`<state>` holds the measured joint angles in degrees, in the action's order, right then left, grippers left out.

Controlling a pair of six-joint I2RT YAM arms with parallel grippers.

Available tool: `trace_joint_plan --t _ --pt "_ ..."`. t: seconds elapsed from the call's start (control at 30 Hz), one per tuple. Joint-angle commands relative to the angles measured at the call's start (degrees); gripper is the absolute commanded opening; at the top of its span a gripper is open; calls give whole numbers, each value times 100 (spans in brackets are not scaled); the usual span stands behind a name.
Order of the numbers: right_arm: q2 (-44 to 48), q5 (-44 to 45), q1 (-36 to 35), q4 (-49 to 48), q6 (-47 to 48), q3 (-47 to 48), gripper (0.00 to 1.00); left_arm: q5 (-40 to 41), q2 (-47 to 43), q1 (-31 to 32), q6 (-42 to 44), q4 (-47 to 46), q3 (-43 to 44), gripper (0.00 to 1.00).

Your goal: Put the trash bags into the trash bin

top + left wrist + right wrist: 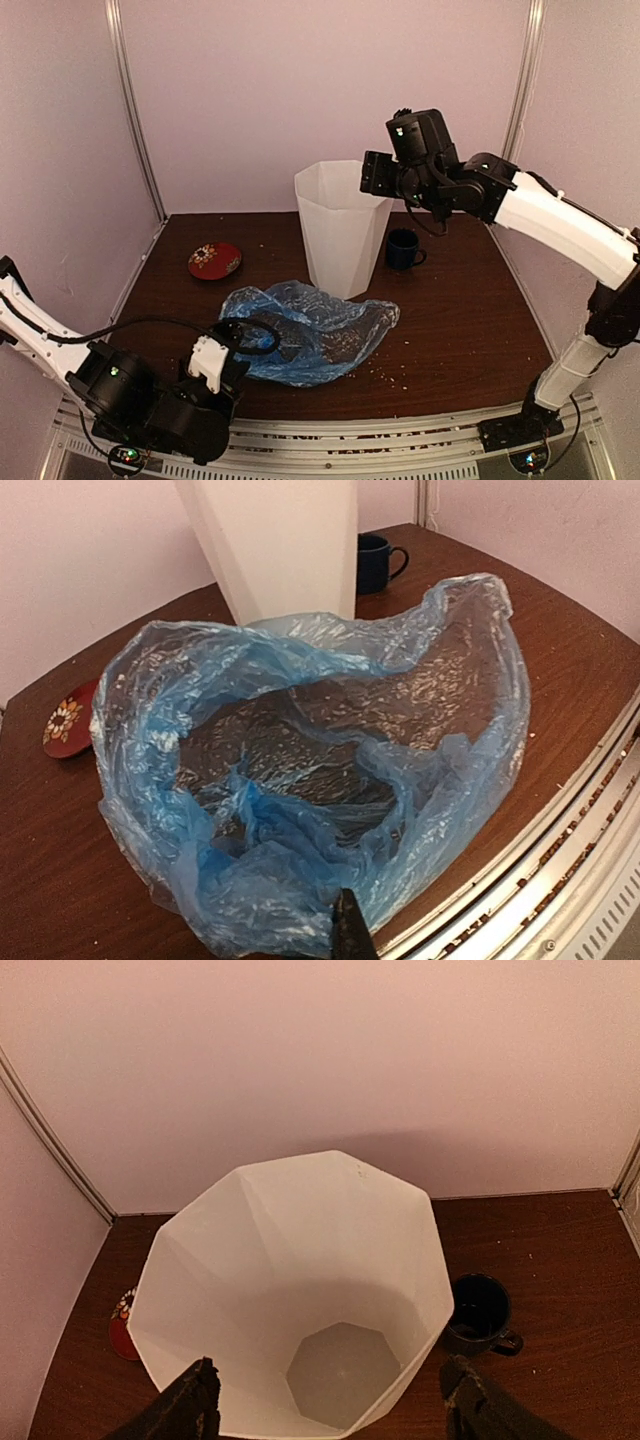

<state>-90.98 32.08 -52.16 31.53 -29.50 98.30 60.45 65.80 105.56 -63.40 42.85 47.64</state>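
Note:
My right gripper is open, and next it should lower its fingers toward the right in the wrist view, on both sides of the bin's rim by the mug. The bin's rim is that way below.
The trash bag (312, 332) is a crumpled light-blue film lying on the brown table (470, 330) in front of the trash bin (340, 228). In the left wrist view the bag (300, 780) gapes open towards the camera. Its near edge bunches up at the tip of my left gripper (349, 925), which is shut on that edge. Seen from above, my left gripper (226, 348) sits at the bag's left side. The white faceted bin (300, 1280) stands upright and empty. Just above its rim hangs my right gripper (330, 1405), open, with nothing between its fingers (195, 1405). In the top view the right gripper (378, 176) is at the bin's right rim.
A dark blue mug (403, 248) stands close to the right of the bin, seen as well in the right wrist view as the mug (478, 1312). A red patterned plate (214, 260) lies at the back left. Crumbs are scattered on the table near the bag.

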Motion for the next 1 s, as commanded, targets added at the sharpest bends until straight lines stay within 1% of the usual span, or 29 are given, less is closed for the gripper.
trace_joint_plan --t 0.0,0.13,0.23,0.33,0.47,0.67,0.83,0.9,0.97 --pt "-606 -824 371 930 49 1044 77 -68 492 213 141 -260 471 0" --pt "-905 -1006 596 1021 -29 1218 74 -65 715 321 74 -260 624 0" --pt "-1065 -985 706 1079 -9 1205 71 -71 648 361 -55 -264 551 0" --pt "-1146 -931 780 1061 26 1154 71 -87 453 447 -236 -253 366 0" --pt "-1325 -1130 962 1097 19 1200 69 -55 48 655 -487 -251 104 0" --pt "-1392 -928 992 1237 133 1306 64 -16 -341 883 -653 -242 -167 0" --pt "-1296 -990 1123 1200 126 1254 61 -6 -254 915 -698 -242 -183 0" --pt "-1324 -937 1146 1276 189 1380 61 8 -171 939 -671 -246 -143 0" --pt "-1294 -827 1145 1263 273 1488 63 19 -97 975 -649 -238 -109 0"
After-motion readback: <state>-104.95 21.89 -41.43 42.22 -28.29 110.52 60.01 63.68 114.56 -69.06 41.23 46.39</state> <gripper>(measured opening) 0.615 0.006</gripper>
